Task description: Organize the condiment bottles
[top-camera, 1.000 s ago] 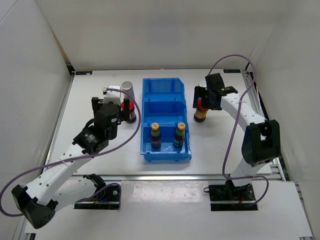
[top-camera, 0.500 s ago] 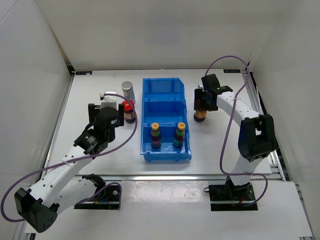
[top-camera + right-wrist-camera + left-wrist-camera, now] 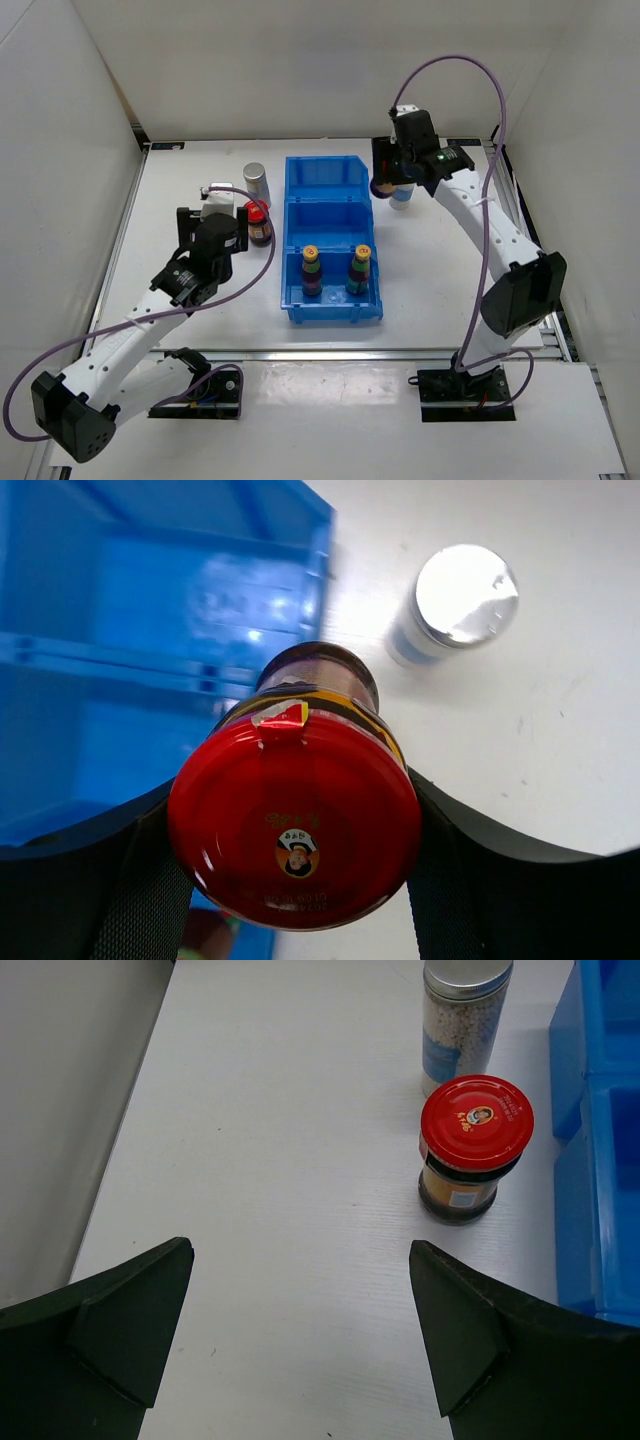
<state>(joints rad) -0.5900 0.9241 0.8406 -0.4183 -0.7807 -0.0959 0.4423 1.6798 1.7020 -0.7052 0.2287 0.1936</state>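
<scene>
The bin's middle section (image 3: 350,226) (image 3: 150,735) is empty, so my right gripper needs to move back, to the left in the top view, and down inside to let go of the dark bottle.
My right gripper (image 3: 293,800) is shut on a dark condiment bottle with a red cap (image 3: 300,840), holding it in the air by the right rear edge of the bin, as the top view shows (image 3: 382,186). A silver-topped bottle (image 3: 402,196) (image 3: 455,600) stands on the table just right of it. My left gripper (image 3: 300,1260) is open over bare table. Ahead of it stand a second red-capped dark bottle (image 3: 473,1145) (image 3: 259,222) and a silver-topped one (image 3: 463,1020) (image 3: 257,181). Two yellow-capped bottles (image 3: 312,270) (image 3: 359,268) stand in the bin's near compartment.
The blue three-compartment bin (image 3: 330,170) (image 3: 150,630) lies mid-table, its edge at the right of the left wrist view (image 3: 600,1110). White walls close in the table on the left, back and right.
The right gripper closed on the red-capped bottle and lifted it back and left toward the bin's rear. The silver-topped bottle behind it is now exposed. The left arm drew back slightly.
</scene>
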